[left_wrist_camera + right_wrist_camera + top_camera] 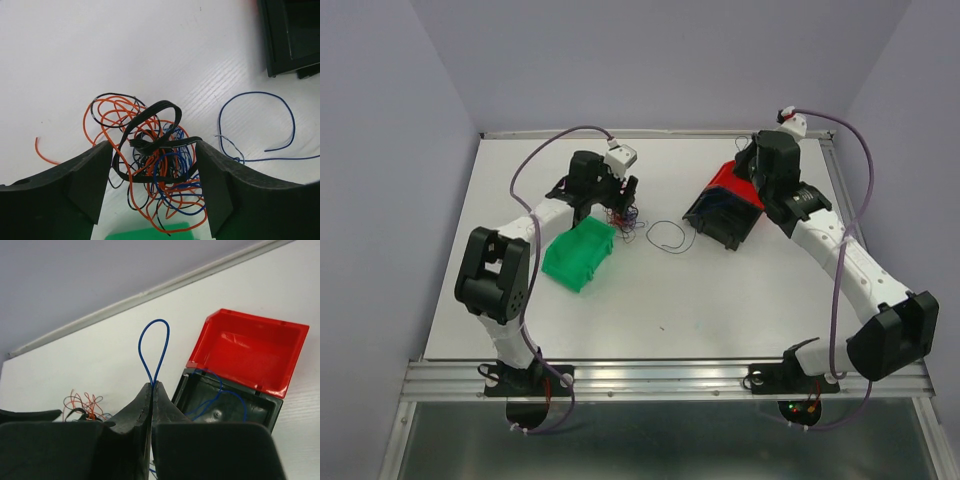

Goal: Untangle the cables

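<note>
My left gripper should next move back from over the tangle [150,160], then lower onto the loose blue wire's near part.
The cables are a tangle [150,160] of thin red, blue and black wires plus a flat black ribbon, lying on the white table just beside the green bin [578,255]. My left gripper [153,145] is open, its fingers either side of the tangle; in the top view the left gripper [623,207] is right over it. My right gripper [152,385] is shut on a thin blue wire, whose loop [155,342] stands up above the tips. In the top view the right gripper [750,170] hovers over the red and black bins. The held blue wire's tail [260,125] lies on the table.
A red bin [250,350] and a black bin [220,407] stand together at the back right; part of the held blue wire [220,397] hangs in the black one. The green bin's rim [165,234] is just below the tangle. A red wire end [42,152] lies to the left.
</note>
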Controlling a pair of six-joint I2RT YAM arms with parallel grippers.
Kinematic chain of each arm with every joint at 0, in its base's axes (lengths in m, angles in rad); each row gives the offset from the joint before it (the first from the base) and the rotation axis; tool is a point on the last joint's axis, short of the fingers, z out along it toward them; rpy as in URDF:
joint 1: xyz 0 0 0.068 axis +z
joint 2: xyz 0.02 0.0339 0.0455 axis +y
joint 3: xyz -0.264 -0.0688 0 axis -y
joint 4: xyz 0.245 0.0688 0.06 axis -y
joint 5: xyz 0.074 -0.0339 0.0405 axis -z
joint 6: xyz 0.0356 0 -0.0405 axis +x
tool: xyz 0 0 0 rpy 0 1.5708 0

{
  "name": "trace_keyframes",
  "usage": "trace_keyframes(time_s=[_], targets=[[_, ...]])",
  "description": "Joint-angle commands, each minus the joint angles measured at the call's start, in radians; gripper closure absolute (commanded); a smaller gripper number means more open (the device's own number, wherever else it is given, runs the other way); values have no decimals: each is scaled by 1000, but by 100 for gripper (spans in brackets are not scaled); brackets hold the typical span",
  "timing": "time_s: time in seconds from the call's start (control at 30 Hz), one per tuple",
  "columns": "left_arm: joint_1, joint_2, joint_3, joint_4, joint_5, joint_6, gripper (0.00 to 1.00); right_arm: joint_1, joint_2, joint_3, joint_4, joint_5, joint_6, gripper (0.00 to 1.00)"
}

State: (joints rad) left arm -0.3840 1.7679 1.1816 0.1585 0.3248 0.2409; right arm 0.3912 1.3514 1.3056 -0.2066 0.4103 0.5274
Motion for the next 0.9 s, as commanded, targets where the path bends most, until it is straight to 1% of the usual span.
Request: trace_keyframes(time_s=[0.0, 0.1, 0.13, 0.2, 0.3, 0.33, 0.37, 0.4, 0.57, 0.67, 0.87], targets=[[5, -116, -25, 67, -4, 26, 20, -3, 6, -89, 22, -30, 26, 100], [-19, -146, -45, 76, -6, 41, 19, -14, 12, -143, 32, -12, 36, 100], [-36, -159, -49, 78, -65, 55, 19, -17, 12, -155, 32, -4, 42, 99], [-85, -173, -66, 82, -124, 92, 19, -34, 15, -187, 42, 4, 45, 99], [-122, -203, -99, 93, -83, 138, 19, -57, 35, -209, 44, -7, 63, 100], [-147, -214, -106, 84, -25, 156, 19, -69, 41, -216, 44, -14, 69, 99], [-165, -216, -111, 75, -1, 175, 19, -74, 52, -218, 45, -27, 72, 99], [-199, -208, -112, 49, 26, 204, 19, -77, 72, -220, 46, -39, 75, 99], [-291, -145, -105, 18, 19, 248, 20, -77, 132, -226, 47, -22, 89, 99], [-326, -82, -83, -13, 23, 274, 20, -84, 176, -224, 52, -7, 95, 99], [-363, 60, -13, -112, 13, 281, 21, -89, 262, -212, 52, -53, 108, 100]])
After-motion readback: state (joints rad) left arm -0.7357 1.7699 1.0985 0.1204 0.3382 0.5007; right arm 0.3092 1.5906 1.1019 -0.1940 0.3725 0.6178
